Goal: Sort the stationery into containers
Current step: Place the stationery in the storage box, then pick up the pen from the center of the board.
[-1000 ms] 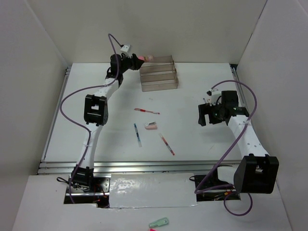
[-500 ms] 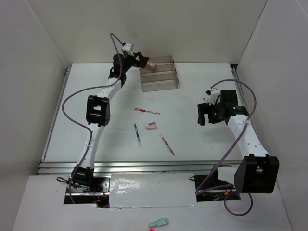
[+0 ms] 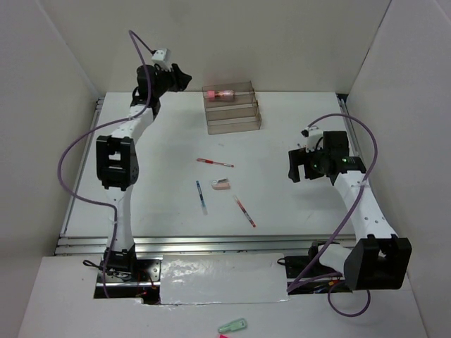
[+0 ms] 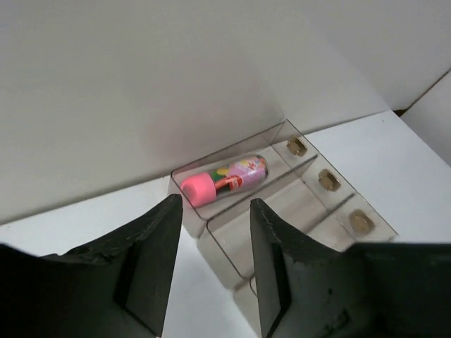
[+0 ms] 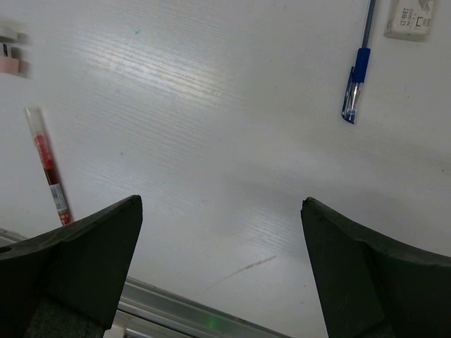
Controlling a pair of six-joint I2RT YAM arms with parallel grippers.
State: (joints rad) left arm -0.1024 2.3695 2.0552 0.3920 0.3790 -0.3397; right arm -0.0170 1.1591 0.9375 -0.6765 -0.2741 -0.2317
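The tabletop alongside the rail-side red pen is bare, so next my right gripper should sweep left in the top view and down to the pen, with its fingers on either side of its middle (image 3: 244, 211) (image 5: 49, 169).
The clear stepped organiser (image 3: 232, 116) stands at the back of the table. A pink-capped stationery piece (image 3: 224, 94) lies in its rear, tallest compartment, and shows in the left wrist view (image 4: 224, 181) too. My left gripper (image 3: 177, 77) hangs raised to the left of the organiser, jaws apart with nothing between them (image 4: 215, 204). On the table lie a red pen (image 3: 215, 163), a blue pen (image 3: 201, 196), a small pink-and-white stapler (image 3: 220, 185) and a second red pen (image 3: 244, 210). My right gripper (image 3: 299, 167) stands wide open and empty above bare table (image 5: 222, 204), right of these.
The right wrist view shows a blue pen (image 5: 356, 77), a white eraser (image 5: 409, 20), a red pen (image 5: 49, 165) and a metal rail (image 5: 183, 313) at the table's edge. White walls close in the table. A pale green clip (image 3: 232, 326) lies on the near ledge.
My left gripper let go of the pink-capped piece over the organiser's rear compartment, then drew back left and upward. The piece now lies in that compartment. The right arm barely moved.
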